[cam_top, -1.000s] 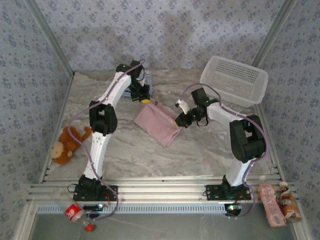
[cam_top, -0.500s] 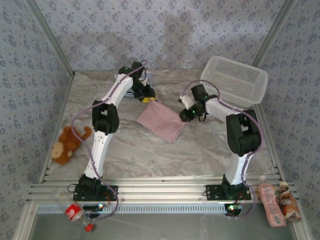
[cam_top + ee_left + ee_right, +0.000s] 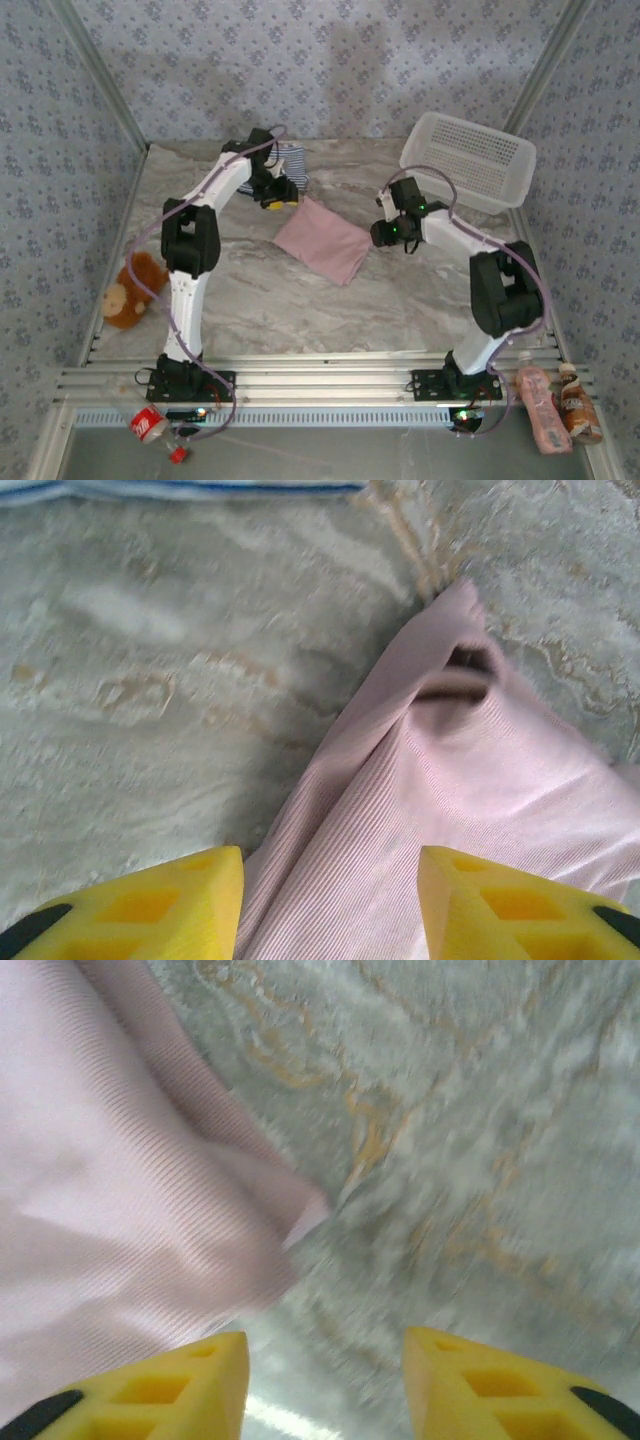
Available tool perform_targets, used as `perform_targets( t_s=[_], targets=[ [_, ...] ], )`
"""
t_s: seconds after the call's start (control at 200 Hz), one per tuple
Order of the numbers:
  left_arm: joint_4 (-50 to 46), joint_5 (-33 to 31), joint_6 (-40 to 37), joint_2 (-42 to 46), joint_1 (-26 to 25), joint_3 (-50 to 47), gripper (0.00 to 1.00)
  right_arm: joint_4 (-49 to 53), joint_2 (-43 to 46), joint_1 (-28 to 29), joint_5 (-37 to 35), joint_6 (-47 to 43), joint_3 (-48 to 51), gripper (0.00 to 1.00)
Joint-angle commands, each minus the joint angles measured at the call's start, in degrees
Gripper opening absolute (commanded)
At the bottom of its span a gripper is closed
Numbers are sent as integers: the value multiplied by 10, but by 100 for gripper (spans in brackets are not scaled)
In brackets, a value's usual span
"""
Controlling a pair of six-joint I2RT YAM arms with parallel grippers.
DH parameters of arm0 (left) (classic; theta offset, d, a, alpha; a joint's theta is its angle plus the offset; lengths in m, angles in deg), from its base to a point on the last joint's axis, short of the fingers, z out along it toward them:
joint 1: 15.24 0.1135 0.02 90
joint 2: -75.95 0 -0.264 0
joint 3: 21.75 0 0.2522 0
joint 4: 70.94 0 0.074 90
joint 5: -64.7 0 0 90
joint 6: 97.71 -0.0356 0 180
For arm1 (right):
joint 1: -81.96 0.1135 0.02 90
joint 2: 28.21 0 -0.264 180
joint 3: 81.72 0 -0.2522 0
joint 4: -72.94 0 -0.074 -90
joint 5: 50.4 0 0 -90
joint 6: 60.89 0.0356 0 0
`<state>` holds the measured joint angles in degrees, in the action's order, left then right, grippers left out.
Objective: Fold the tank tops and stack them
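Observation:
The left gripper lowers and draws back onto the pink top's ribbed side edge next, since that cloth lies below and back of the open fingers.
The pink tank top lies folded on the marble table, also seen in the left wrist view and the right wrist view. The striped tank top lies at the back behind the left arm; its edge shows at the top of the left wrist view. My left gripper hovers open over the pink top's back left corner, with cloth below the jaws but not pinched. My right gripper is open just off the top's right corner, over bare table.
A white lattice basket stands at the back right. A brown plush toy lies at the left edge. Bottles lie by the right base, and a red-labelled bottle by the left base.
Both grippers have opened and let go of the pink top, which now lies flat. Both arms have drawn back and slightly down, the left toward the left and slightly to the front, the right toward the right.

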<state>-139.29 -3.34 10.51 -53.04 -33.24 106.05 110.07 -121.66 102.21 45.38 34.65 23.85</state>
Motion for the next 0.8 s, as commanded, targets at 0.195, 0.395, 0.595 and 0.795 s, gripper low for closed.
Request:
perform_targets(
  t_s=[0.195,0.395,0.595,0.795],
  targets=[
    [123,98,-28,46,16,-149,50,-71,38,70,-17,222,71,61],
    [111,117,-70,12,16,-136,51,-90,16,80,-21,245,76,61],
    [112,143,-98,-12,7,-132,51,-103,-15,84,-16,249,76,61],
    [103,154,-110,-22,-2,-122,50,-103,-33,90,-18,250,75,61]
  ],
)
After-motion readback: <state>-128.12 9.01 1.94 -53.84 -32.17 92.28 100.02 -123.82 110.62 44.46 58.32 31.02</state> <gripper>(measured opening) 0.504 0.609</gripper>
